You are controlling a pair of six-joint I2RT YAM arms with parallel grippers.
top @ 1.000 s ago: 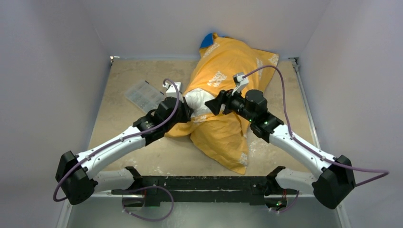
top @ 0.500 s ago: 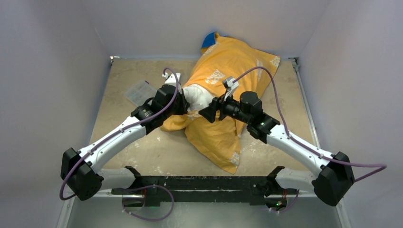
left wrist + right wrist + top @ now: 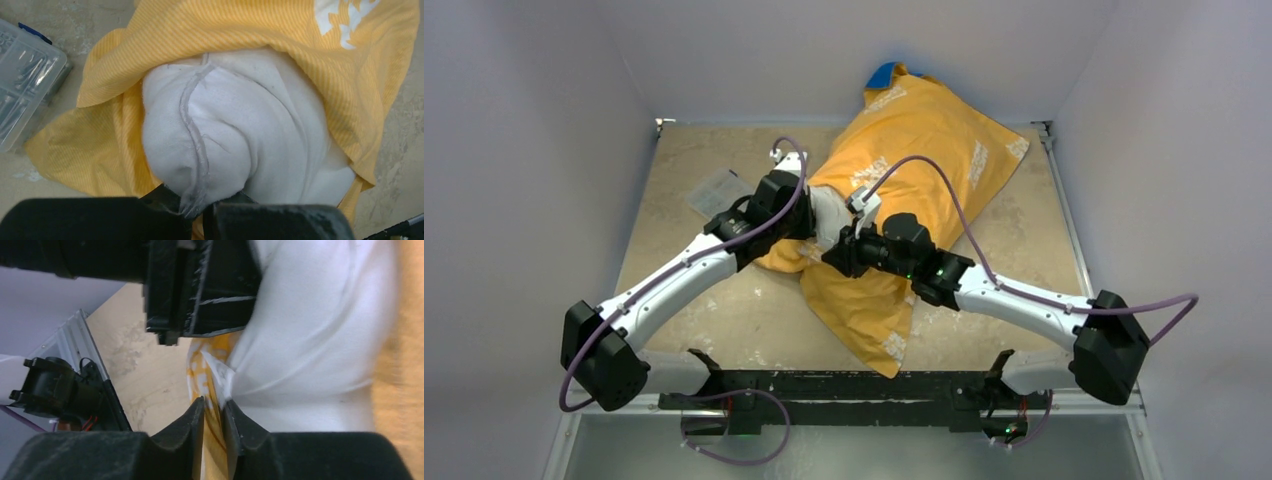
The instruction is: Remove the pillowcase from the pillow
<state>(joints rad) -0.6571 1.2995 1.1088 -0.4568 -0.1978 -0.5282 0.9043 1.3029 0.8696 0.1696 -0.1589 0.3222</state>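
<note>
I should pull the bare tip of the partly cased pillow up and outward with my left gripper, then let go, because my right gripper is holding the pillowcase and the pull will bare more of the pillow.
The orange-yellow pillowcase (image 3: 924,130) lies diagonally across the table, its blue corner at the back wall. The white pillow (image 3: 832,215) bulges out of its open end. In the left wrist view the pillow (image 3: 240,135) fills the middle with the pillowcase (image 3: 150,40) bunched around it. My left gripper (image 3: 200,207) is shut on the pillow's seamed tip. My right gripper (image 3: 214,412) is shut on a fold of the pillowcase (image 3: 212,375) just beside the pillow (image 3: 310,340). From above, the left gripper (image 3: 812,218) and right gripper (image 3: 834,255) sit close together at that opening.
A clear plastic organiser box (image 3: 719,190) lies left of the pillowcase, behind the left arm, and shows at the left edge as the box (image 3: 25,85). Enclosure walls ring the table. A black frame rail (image 3: 844,385) runs along the near edge.
My right gripper has moved left to the pillow's exposed end and closed on the pillowcase edge. The covered bundle's far end has swung slightly to the right. The left gripper has kept its hold.
</note>
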